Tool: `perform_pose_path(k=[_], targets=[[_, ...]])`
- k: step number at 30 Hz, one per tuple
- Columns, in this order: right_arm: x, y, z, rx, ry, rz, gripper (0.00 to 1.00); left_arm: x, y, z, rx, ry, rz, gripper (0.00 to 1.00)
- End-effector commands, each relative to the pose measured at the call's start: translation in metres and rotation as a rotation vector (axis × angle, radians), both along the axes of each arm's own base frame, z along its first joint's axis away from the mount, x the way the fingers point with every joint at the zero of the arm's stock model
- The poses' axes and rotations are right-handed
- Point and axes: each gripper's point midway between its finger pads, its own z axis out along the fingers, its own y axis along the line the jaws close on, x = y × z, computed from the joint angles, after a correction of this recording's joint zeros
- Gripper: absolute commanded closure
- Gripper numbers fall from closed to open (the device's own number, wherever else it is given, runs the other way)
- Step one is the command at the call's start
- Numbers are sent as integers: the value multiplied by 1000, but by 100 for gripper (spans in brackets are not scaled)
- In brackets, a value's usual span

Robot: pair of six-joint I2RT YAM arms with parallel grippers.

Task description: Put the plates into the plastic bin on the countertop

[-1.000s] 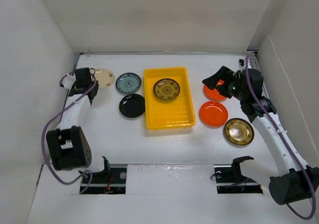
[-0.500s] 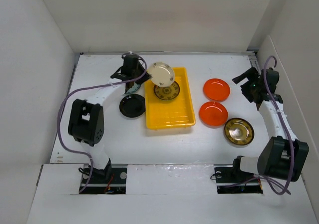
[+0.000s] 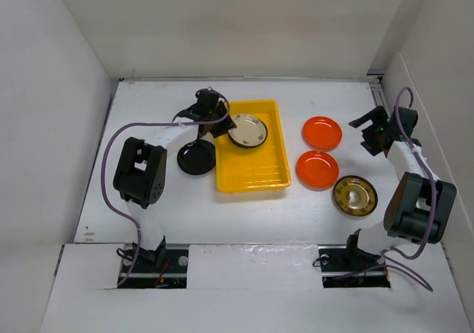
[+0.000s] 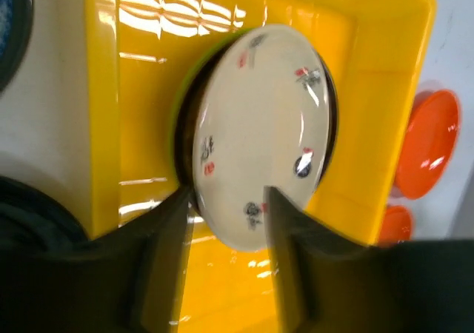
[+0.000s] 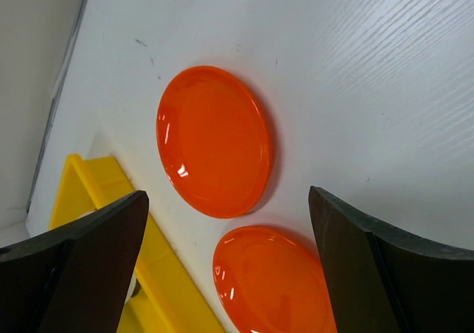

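Note:
I will next move my right gripper down and left in the top view to the far orange plate, onto its uncovered gripper-side rim (image 3: 339,140) (image 5: 264,183), because the plate lies that way.
The cream plate (image 3: 248,130) (image 4: 259,126) lies flat on a stack of darker plates in the far half of the yellow plastic bin (image 3: 255,177) (image 4: 370,89). A thin green edge (image 4: 176,118) shows under the stack. My left gripper (image 3: 220,123) (image 4: 227,200) hangs open over the bin's left side, jaws apart above the cream plate's near rim. Two orange plates (image 3: 322,132) (image 3: 317,169) (image 5: 215,140) (image 5: 274,281) and a gold-brown plate (image 3: 355,195) lie on the countertop right of the bin. My right gripper (image 3: 368,129) (image 5: 227,196) stands open and empty right of them.
A glossy black plate (image 3: 196,157) (image 4: 29,214) rests on the countertop against the bin's left wall. A teal-blue plate's edge (image 4: 7,37) shows beside it, mostly hidden under my left arm. White walls close in the left, back and right sides.
My left arm carried the cream plate from the far left to the bin and its jaws opened, leaving the plate on the stack. My right arm drew back to the right, still open.

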Motion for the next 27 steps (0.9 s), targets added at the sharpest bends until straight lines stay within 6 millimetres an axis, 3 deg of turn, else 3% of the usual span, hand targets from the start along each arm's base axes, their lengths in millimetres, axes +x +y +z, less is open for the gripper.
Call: perform_pose_path(k=[1,2,3,6,8,10,11,13,15,18,22,24,27], targets=[[20,10,10,-6,-62,83,6,11,0,45,-33,-89,21,59],[21,19,5,6,-51,109,6,9,1,41,-29,-79,21,40],[25,22,4,0,-50,124,6,8,1,52,-38,-100,21,33],[29,26,-11,22,-12,129,7,5,-2,67,-65,-132,-5,17],[34,31,-20,39,7,150,10,-2,-8,84,-77,-163,-45,14],[39,36,-24,53,28,165,13,-4,-14,108,-93,-205,-69,0],[39,35,-38,67,68,165,15,-12,-17,124,-101,-230,-94,0],[40,34,-48,70,97,156,23,-17,-15,144,-105,-260,-100,0],[40,30,-53,88,99,132,24,-26,-7,170,-105,-305,-95,0],[41,30,-66,101,137,131,27,-41,8,190,-85,-324,-60,0],[45,36,-80,106,181,142,30,-41,48,192,-74,-309,28,0],[47,34,-85,95,190,140,31,-44,60,179,-67,-282,47,0],[48,38,-96,104,221,150,44,-43,76,161,-87,-243,67,0]])
